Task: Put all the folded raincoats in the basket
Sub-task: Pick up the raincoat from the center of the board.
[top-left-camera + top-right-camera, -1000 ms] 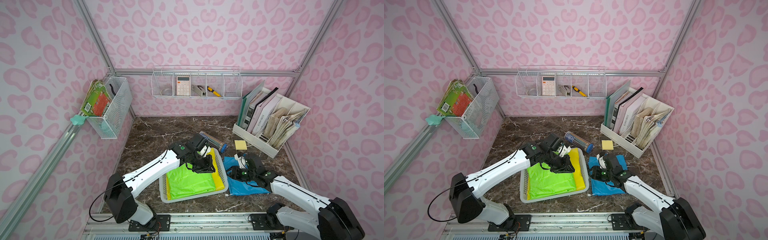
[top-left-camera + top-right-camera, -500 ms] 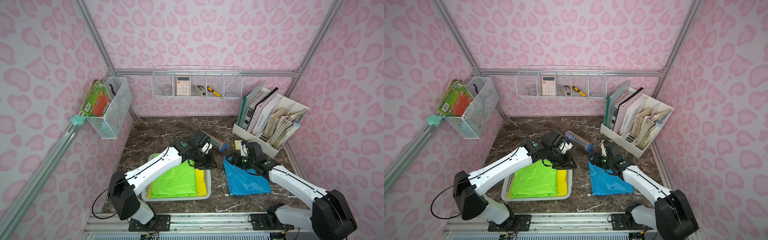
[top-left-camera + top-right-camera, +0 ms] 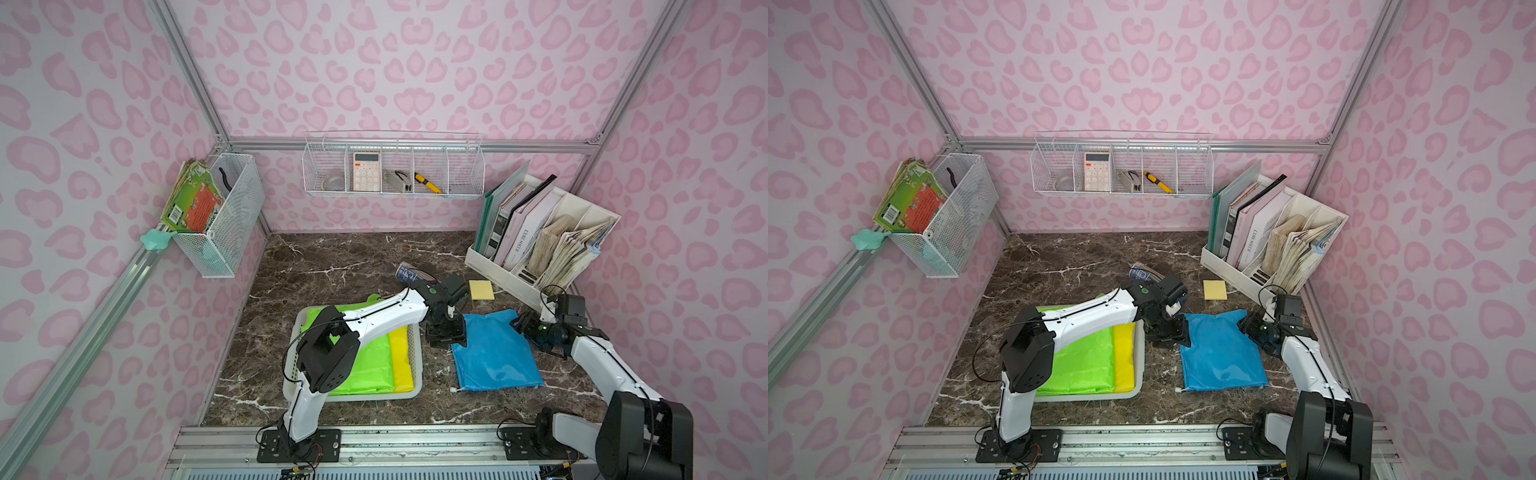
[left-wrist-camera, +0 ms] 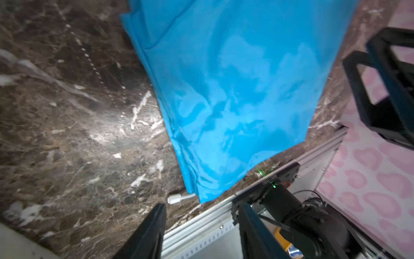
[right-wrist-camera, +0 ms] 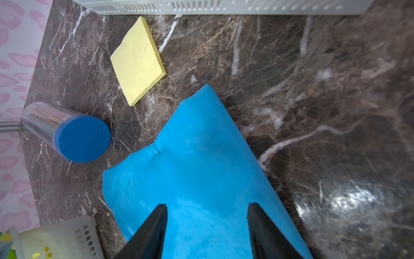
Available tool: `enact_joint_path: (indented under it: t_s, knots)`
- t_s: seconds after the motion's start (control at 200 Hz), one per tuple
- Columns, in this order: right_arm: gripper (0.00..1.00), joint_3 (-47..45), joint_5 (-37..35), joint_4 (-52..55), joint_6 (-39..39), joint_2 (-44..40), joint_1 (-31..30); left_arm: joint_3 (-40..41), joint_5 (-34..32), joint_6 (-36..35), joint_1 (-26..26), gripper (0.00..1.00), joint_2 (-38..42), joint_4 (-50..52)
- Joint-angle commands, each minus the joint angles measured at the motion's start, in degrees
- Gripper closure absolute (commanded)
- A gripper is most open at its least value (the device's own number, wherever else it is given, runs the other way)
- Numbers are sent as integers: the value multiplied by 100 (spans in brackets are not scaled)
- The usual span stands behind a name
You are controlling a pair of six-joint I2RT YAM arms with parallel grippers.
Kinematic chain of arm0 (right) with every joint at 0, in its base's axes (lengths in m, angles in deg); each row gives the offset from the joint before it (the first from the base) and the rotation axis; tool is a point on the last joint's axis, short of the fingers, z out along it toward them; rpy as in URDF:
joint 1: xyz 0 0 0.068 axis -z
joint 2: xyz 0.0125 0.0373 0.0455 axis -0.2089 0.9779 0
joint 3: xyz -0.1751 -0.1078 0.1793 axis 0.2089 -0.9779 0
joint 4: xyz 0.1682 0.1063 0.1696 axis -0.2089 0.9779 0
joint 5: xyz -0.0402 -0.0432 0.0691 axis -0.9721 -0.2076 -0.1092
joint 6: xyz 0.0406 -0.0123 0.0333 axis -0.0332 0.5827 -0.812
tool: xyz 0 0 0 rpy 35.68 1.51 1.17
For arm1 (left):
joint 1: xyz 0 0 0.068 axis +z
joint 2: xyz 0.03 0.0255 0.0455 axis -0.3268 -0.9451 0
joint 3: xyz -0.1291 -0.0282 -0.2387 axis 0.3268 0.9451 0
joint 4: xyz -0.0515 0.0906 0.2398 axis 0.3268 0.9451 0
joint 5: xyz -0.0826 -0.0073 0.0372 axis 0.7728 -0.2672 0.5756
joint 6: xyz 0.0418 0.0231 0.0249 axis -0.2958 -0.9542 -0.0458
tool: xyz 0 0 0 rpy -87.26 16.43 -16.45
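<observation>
My left gripper lowers its open fingers next astride the blue raincoat's edge below by the basket, where its folded layers show, and closes.
A folded blue raincoat (image 3: 494, 353) (image 3: 1221, 353) lies flat on the marble table to the right of the basket (image 3: 374, 395) (image 3: 1100, 395). This low white perforated basket holds a green raincoat (image 3: 365, 365) and a yellow one (image 3: 401, 361). My left gripper (image 3: 446, 338) (image 4: 201, 208) stands open at the blue raincoat's (image 4: 235, 89) left edge, between it and the basket, with nothing in its jaws. Just over the blue raincoat's (image 5: 197, 157) far right corner, my right gripper (image 3: 525, 328) (image 5: 207, 205) is open, not closed on the cloth.
A yellow sticky-note pad (image 3: 481, 289) (image 5: 137, 60) and a clear tube with a blue cap (image 3: 409, 274) (image 5: 67, 132) lie behind the raincoat. A white file organiser (image 3: 540, 245) stands at the back right. A wire rack (image 3: 392, 166) and a mesh bin (image 3: 224, 220) hang on the walls.
The basket has slid left, away from the blue raincoat. My left gripper opened and moved to the raincoat's left edge. My right gripper drew back to its far right corner and opened wider.
</observation>
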Motion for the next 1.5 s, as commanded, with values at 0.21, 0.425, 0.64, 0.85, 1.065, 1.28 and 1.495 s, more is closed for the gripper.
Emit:
enact_joint_path:
  t_s: [0.21, 0.425, 0.64, 0.85, 1.065, 1.28, 1.495]
  knots:
    - [36, 98, -272, -4, 154, 111, 62, 273, 156, 401, -99, 47, -627, -792]
    - [36, 113, -253, -74, 145, 220, 120, 465, 266, 471, -95, 52, -802, -1179]
    - [36, 81, -236, -100, 154, 283, 125, 479, 268, 454, -93, 84, -871, -1222]
    - [36, 51, -330, -123, 209, 332, 115, 373, -183, 182, 32, 100, -765, -518]
    - [38, -344, 343, -653, 46, 226, 90, 1140, -513, 55, 400, 100, -266, -332]
    - [39, -730, 485, -952, -16, 265, -332, 1318, -709, -168, 550, 100, -225, -108]
    - [42, -991, 1102, -1489, -231, 298, -571, 1278, -615, -219, 562, 100, -403, -102]
